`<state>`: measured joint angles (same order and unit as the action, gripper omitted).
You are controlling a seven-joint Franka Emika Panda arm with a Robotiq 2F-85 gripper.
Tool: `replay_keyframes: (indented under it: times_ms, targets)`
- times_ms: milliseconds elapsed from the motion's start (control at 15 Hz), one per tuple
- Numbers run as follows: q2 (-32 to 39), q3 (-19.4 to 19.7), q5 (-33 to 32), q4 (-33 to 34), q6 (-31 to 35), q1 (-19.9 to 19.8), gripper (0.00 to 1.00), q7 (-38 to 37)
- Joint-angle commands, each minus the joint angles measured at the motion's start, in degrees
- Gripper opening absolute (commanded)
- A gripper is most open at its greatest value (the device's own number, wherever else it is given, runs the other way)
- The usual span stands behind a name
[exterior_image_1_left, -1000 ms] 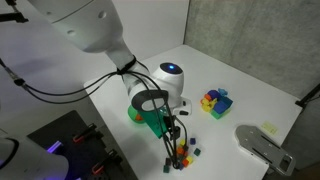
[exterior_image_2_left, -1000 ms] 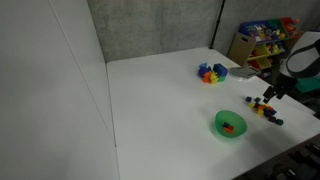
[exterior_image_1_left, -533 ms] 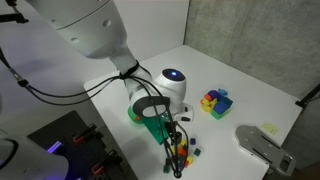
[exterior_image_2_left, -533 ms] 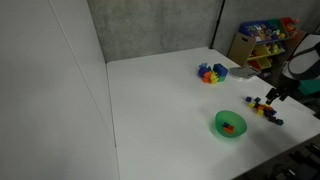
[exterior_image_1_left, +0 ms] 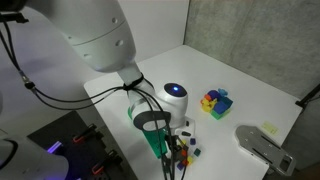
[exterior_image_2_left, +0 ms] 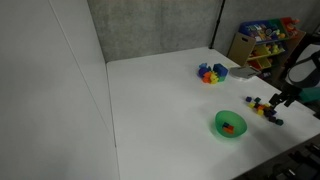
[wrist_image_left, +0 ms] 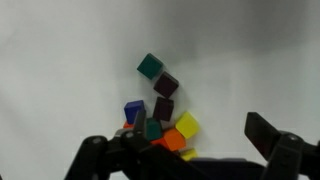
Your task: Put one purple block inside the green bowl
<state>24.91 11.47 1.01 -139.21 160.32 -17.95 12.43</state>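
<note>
My gripper lowers, open, onto the purple block beside the teal cube at the pile's edge next. Bare table beside the purple block leaves the fingers room.
The green bowl (exterior_image_2_left: 230, 124) sits near the table's front edge with a small orange piece inside. In an exterior view it (exterior_image_1_left: 153, 141) is mostly hidden behind my wrist. A loose pile of tiny cubes (exterior_image_2_left: 262, 108) lies beside it. In the wrist view two dark purple blocks (wrist_image_left: 167, 84) (wrist_image_left: 163, 108) lie among teal, blue, orange and yellow (wrist_image_left: 187, 125) cubes. My gripper (wrist_image_left: 197, 130) is open and empty, low over the pile, with the cubes near its left finger. It also shows in both exterior views (exterior_image_1_left: 176, 160) (exterior_image_2_left: 283, 98).
A multicoloured block cluster (exterior_image_2_left: 210, 73) (exterior_image_1_left: 215, 102) stands farther back on the white table (exterior_image_2_left: 160, 100). A toy shelf (exterior_image_2_left: 260, 40) stands beyond the table. A grey device (exterior_image_1_left: 262, 146) lies at the table's corner.
My gripper has moved down and closer to the pile of cubes. The cubes and the bowl have not moved.
</note>
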Motion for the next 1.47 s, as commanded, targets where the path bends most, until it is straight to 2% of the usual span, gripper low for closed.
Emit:
replay_keyframes:
  times_ms: [0, 400, 933, 1000, 1133, 1400]
  targets:
    - [6.01, -0.08, 0.89, 2.46, 3.36, -2.3, 1.0, -1.57]
    - [13.31, -0.97, 0.87, 4.67, 7.92, -5.25, 1.0, -3.11]
    - [18.11, -6.52, -1.05, 5.46, 16.57, -12.46, 0.98, 1.03]
    - [18.39, -7.08, -1.32, 5.42, 17.25, -13.1, 0.74, 1.24]
    - [18.52, -8.35, -2.18, 5.18, 18.41, -14.61, 0.7, 1.81]
    - [16.62, -11.42, -3.65, 3.9, 20.21, -17.78, 0.35, 2.86]
